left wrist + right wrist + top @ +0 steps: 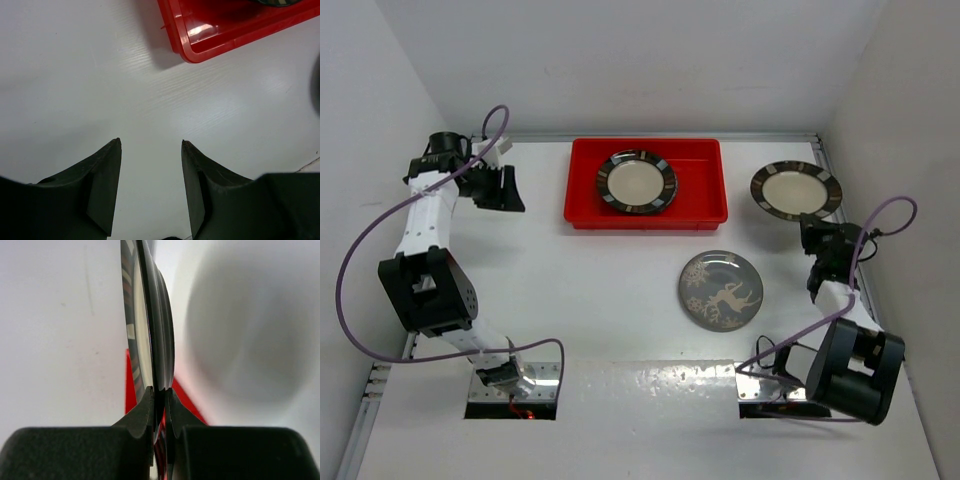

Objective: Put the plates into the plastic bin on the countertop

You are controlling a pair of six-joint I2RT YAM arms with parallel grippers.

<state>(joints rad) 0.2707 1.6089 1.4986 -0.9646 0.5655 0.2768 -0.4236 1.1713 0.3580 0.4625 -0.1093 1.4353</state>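
Observation:
The bin's cream plate (pixel 636 182) lies to the left of my right gripper in the top view, so next my right gripper needs to move across and down to release its plate there.
The red plastic bin (pixel 646 183) stands at the back centre of the white countertop (pixel 590 290). One cream plate with a dark striped rim (pixel 636 182) lies inside it. A second striped-rim plate (pixel 796 189) is at the back right, its near edge clamped by my right gripper (pixel 816 230); in the right wrist view this plate (pixel 150 325) shows edge-on between the shut fingers of the right gripper (pixel 159 392). A grey plate with a white deer (pixel 721 290) lies flat in the middle. My left gripper (pixel 512 190) is open and holds nothing, left of the bin (pixel 225 30).
White panels wall the countertop on the left, back and right. A metal rail (pixel 665 137) runs along the back edge. Purple cables loop from both arms. The arm bases (pixel 650 385) sit at the near edge.

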